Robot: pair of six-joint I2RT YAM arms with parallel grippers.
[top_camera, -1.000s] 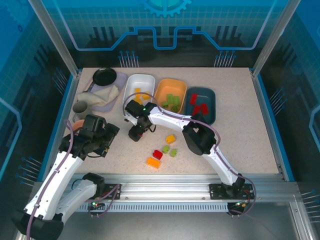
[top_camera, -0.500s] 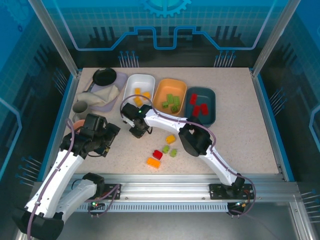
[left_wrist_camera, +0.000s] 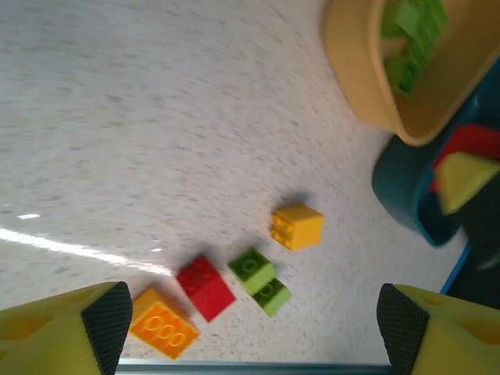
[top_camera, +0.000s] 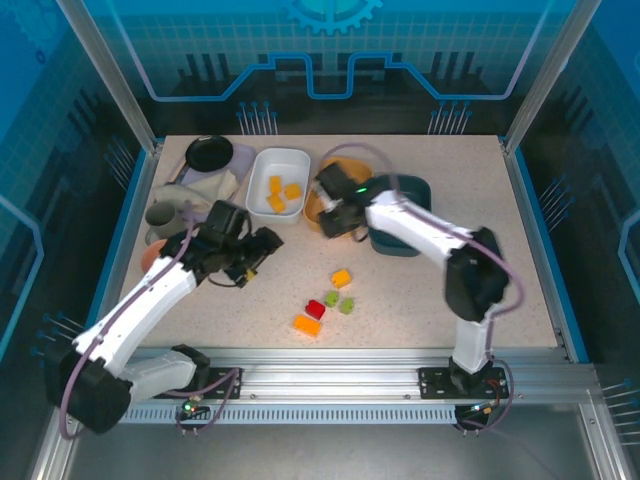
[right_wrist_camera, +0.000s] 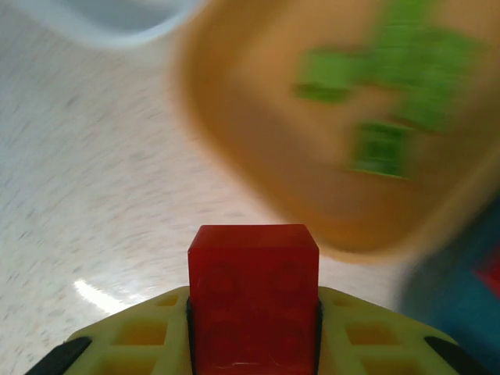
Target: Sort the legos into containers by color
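I will move my right gripper away from the orange container (top_camera: pixel 350 166) and across over the teal container (top_camera: pixel 405 243), and it will release the red lego where red already lies.
In the right wrist view my right gripper (right_wrist_camera: pixel 253 328) is shut on a red lego (right_wrist_camera: pixel 253 269), held above the table beside the near rim of the orange container (right_wrist_camera: pixel 258 187), which holds green legos (right_wrist_camera: pixel 391 94). From above, that gripper (top_camera: pixel 335 217) hangs over the orange container's (top_camera: pixel 350 166) front edge, and the arm covers part of the teal container (top_camera: pixel 405 243). The white container (top_camera: pixel 262 170) holds yellow legos (top_camera: pixel 280 195). My left gripper (top_camera: pixel 262 245) is open and empty. Below it lie a yellow lego (left_wrist_camera: pixel 297 226), a red one (left_wrist_camera: pixel 205 287), two green ones (left_wrist_camera: pixel 262 280) and an orange one (left_wrist_camera: pixel 162 328).
At the back left stand a black pan (top_camera: pixel 209 152), a crumpled cloth (top_camera: pixel 205 190), a grey cup (top_camera: pixel 160 213) and a pinkish bowl (top_camera: pixel 150 255). The loose legos (top_camera: pixel 325 303) sit in the middle front of the table.
My right gripper closed on a red lego left of centre and swung right with it to the orange container's front. My left arm reached up and right toward the table's middle.
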